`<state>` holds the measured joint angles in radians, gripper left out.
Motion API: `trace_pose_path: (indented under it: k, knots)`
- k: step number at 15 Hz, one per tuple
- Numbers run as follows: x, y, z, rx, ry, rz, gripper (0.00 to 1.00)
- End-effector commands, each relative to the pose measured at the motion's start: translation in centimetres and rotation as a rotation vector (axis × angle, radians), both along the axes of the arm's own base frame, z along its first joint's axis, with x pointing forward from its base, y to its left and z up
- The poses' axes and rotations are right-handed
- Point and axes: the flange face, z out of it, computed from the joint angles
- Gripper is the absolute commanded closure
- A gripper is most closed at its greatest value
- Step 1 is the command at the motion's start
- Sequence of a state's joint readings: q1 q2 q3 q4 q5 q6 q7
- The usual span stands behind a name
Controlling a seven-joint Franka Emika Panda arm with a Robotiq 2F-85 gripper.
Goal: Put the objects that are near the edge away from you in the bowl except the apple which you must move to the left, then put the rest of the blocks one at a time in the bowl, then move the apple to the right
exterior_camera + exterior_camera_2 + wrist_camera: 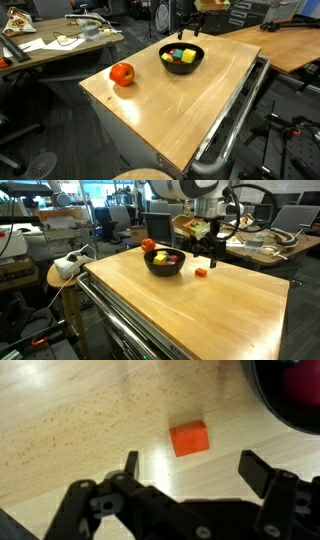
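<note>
The red-orange cube [201,272] lies between the robot's open fingers but beyond their ends, so the gripper needs to go down over it to the table next, with an open finger on either side.
A red-orange cube [190,438] lies on the wooden table, just beyond my open gripper [190,460] and centred between its two fingers, untouched. In an exterior view the same cube [201,272] sits to the right of the black bowl [165,270], with the gripper [208,252] hovering just above it. The bowl [181,66] holds a yellow cube [188,57], a green cube [175,52] and a dark red piece [160,257]. The apple [122,73] rests on the table apart from the bowl, and shows behind it from the other side as the apple [148,245].
The bowl's dark rim [290,405] fills the top right corner of the wrist view, close to the cube. The table [190,110] has a metal rail [235,120] along one side. Cluttered desks [50,45] stand beyond it.
</note>
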<state>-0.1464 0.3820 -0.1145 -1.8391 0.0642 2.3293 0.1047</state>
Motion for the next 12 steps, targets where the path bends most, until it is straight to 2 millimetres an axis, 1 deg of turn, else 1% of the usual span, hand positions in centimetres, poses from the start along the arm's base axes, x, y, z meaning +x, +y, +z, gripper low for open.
trace_pose_path:
  k: [1, 6, 11, 12]
  knots:
    - [1.1, -0.9, -1.1, -0.006, 0.030, -0.011, 0.00]
    - [1.5, -1.1, -3.2, 0.011, 0.067, -0.014, 0.00]
    - [2.1, -0.8, -4.3, 0.020, 0.111, -0.014, 0.00]
    - [2.2, -0.8, -4.4, 0.021, 0.119, -0.014, 0.25]
